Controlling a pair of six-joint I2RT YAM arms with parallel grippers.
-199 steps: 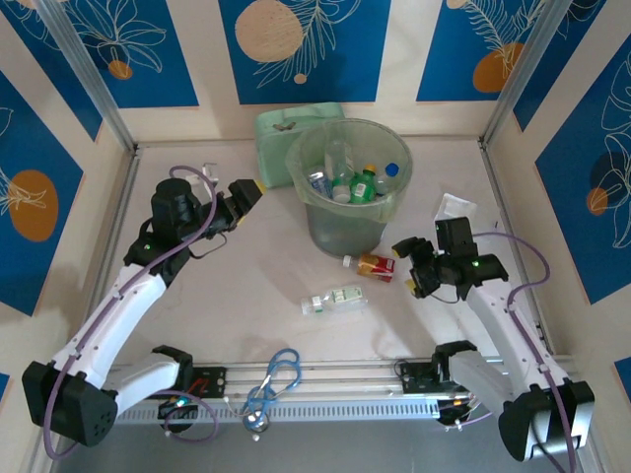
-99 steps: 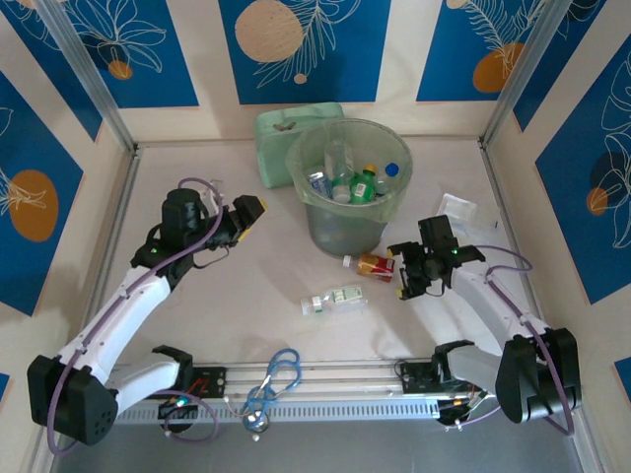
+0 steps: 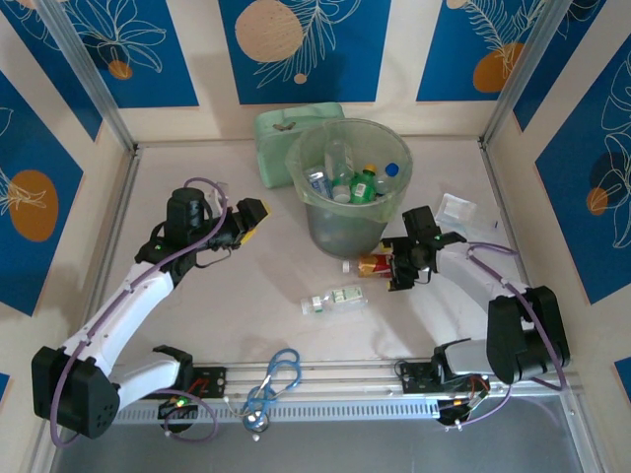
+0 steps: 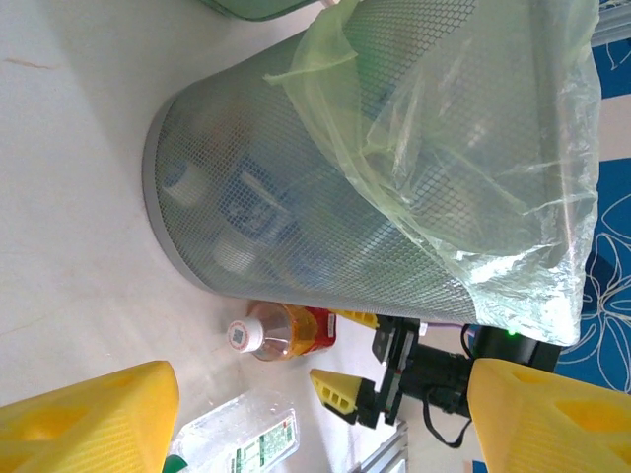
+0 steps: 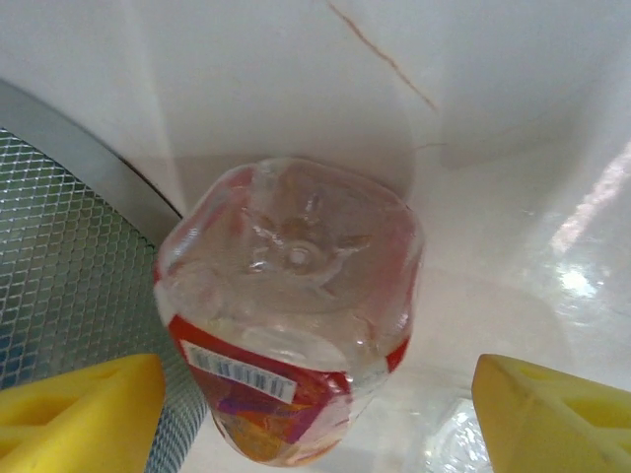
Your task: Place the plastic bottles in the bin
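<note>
I should move my right gripper further down onto the base of the red-labelled bottle (image 3: 371, 263) (image 5: 296, 254) next and then close it, because its open fingers are already on either side.
The bin (image 3: 300, 169) is a grey mesh bucket lined with a pale-green bag, and it holds several plastic bottles (image 3: 357, 182). Its mesh wall (image 4: 296, 197) is close in front of my left gripper (image 3: 254, 215), which is open with nothing between its yellow fingers (image 4: 94, 419). A red-labelled bottle (image 3: 371, 263) lies on the table against the foot of the bin. My right gripper (image 3: 398, 267) is open with its jaws either side of that bottle's base (image 5: 291, 286), not closed on it. A clear bottle with a green label (image 3: 333, 299) lies nearer the arms.
A mint-green box (image 3: 281, 128) stands behind the bin. Blue loops (image 3: 278, 376) lie by the front rail. A white packet (image 3: 455, 209) rests at the right. The bin's mesh (image 5: 59, 256) is just behind the red-labelled bottle.
My right gripper has moved left to the red-labelled bottle and now straddles its base. My left gripper has shifted slightly right toward the bin, its jaws a little narrower.
</note>
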